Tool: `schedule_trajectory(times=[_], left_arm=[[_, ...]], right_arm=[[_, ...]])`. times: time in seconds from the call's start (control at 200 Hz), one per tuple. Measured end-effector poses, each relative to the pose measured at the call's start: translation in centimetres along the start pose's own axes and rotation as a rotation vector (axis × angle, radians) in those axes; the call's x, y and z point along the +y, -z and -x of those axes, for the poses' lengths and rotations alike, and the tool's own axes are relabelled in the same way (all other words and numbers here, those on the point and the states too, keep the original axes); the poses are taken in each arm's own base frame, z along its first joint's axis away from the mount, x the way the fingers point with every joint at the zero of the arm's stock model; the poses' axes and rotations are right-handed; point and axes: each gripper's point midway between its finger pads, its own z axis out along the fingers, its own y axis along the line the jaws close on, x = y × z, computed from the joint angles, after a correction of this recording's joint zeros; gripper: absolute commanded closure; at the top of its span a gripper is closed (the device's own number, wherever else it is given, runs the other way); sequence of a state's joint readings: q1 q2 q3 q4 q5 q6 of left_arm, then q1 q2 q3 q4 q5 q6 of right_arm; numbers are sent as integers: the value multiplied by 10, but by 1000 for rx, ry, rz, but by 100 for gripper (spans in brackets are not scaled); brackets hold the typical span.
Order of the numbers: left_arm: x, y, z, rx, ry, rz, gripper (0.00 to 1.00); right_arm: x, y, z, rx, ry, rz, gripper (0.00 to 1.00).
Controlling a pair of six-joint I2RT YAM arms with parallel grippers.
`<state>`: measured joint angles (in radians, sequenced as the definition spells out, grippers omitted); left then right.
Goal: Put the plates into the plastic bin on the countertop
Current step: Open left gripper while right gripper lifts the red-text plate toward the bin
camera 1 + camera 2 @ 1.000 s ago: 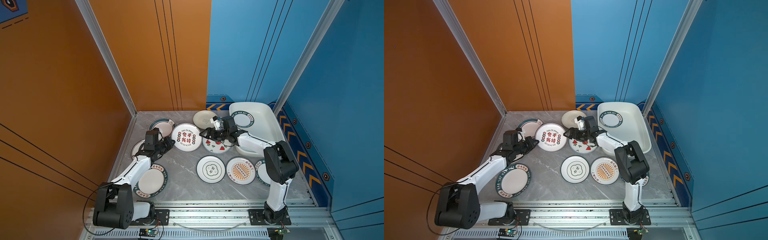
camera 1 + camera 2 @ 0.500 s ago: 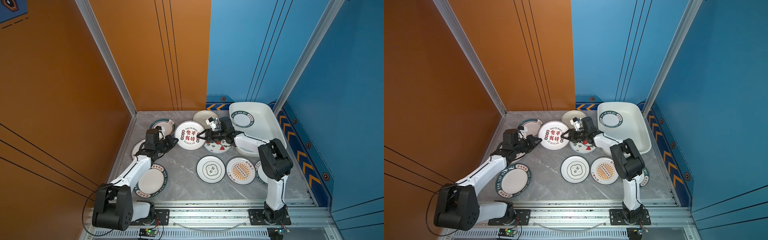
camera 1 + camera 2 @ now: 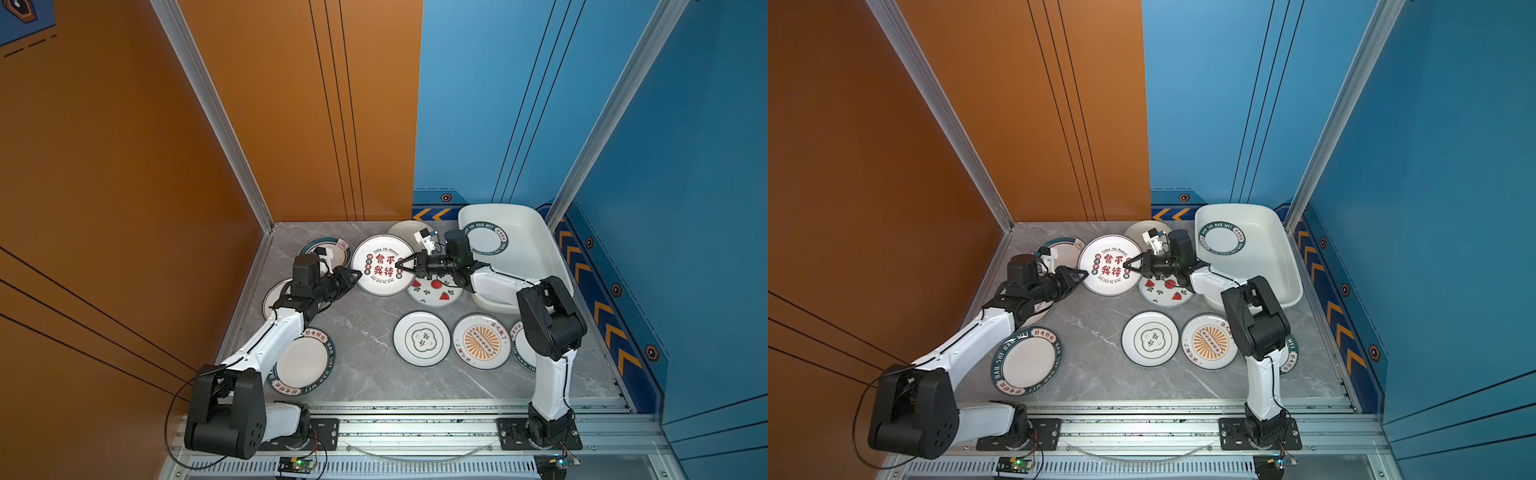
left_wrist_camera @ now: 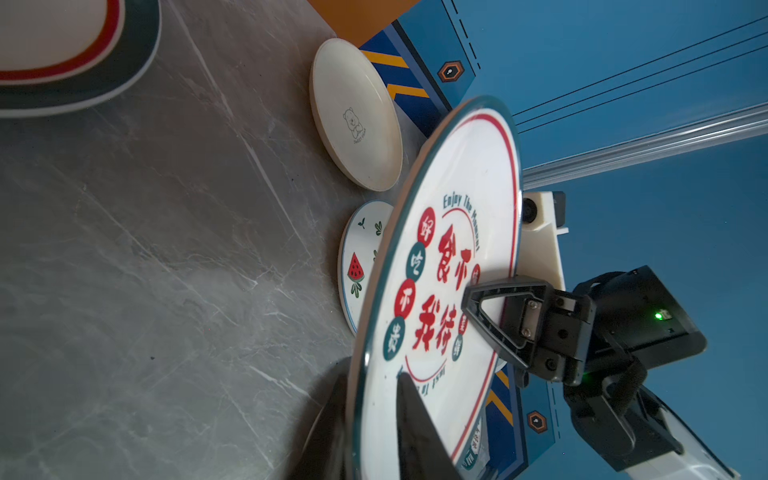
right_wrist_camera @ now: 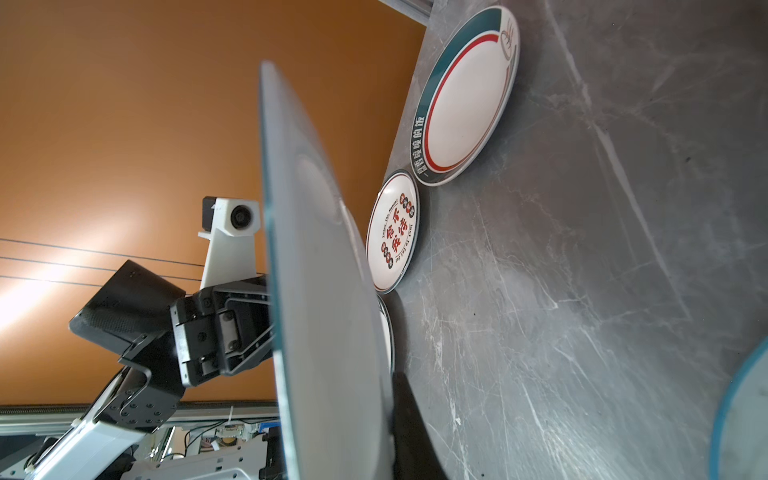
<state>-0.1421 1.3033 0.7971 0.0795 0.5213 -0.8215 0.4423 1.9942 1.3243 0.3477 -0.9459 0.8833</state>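
The green-lettered plate point(image 3: 485, 238) already lies flat in the bin. My right gripper should next go up over the bin's side, then down, and release its plate on top.
A white plate with red characters point(image 3: 382, 266) point(image 3: 1109, 266) hangs tilted above the grey countertop point(image 3: 365, 332), between both grippers. My right gripper point(image 3: 398, 266) point(image 3: 1126, 266) is shut on its right rim; one finger point(image 5: 405, 415) presses the plate's underside point(image 5: 324, 291). My left gripper point(image 3: 356, 274) point(image 4: 372, 374) straddles the opposite rim with its jaws slightly apart, the upper finger point(image 4: 419, 428) off the plate's face point(image 4: 436, 291). The white plastic bin point(image 3: 536, 249) point(image 3: 1266, 257) stands at the back right and holds a green-lettered plate point(image 3: 485, 239).
Plates lie on the countertop: watermelon point(image 3: 436, 293), cream bear point(image 3: 405, 230), green-and-red rimmed point(image 3: 324, 245), clover point(image 3: 422, 338), sunburst point(image 3: 481, 340), large green-lettered point(image 3: 305, 361). One point(image 3: 274, 295) sits under my left arm, another point(image 3: 519, 345) behind my right arm.
The red-character plate moved right in my left gripper. My right gripper came onto its right rim and shut on it. My left jaws have loosened.
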Motion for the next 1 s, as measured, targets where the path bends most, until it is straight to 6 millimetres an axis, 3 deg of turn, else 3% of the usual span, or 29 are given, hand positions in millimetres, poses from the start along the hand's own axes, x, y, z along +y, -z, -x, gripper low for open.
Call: schedule_trajectory(times=[0.12,0.22,0.325,0.486,0.586,0.616,0.681,0.816,1.001], left_arm=[[-5,-3,-6,17,-27,-10,41],[-14,-5,-9,29,-77,-26,28],[-22,-11,-14,49,-130,-40,22],[-25,-30,-25,95,-185,-36,19],[-23,-44,-30,123,-203,-24,18],[-22,-49,-32,133,-207,-18,10],[-19,-57,-36,147,-217,-6,7],[-15,-76,-40,173,-236,24,6],[-14,-114,-41,212,-268,47,6]], right_arm=[[-12,17,5,-24,-20,-86,100],[-21,55,24,-91,-26,-199,100],[-22,113,61,-213,-9,-306,100],[-25,223,117,-462,-21,-451,100],[-43,284,137,-597,-71,-533,100],[-51,299,139,-629,-95,-556,100],[-70,328,142,-686,-158,-608,100],[-109,365,151,-761,-262,-694,100],[-165,376,173,-798,-365,-771,100]])
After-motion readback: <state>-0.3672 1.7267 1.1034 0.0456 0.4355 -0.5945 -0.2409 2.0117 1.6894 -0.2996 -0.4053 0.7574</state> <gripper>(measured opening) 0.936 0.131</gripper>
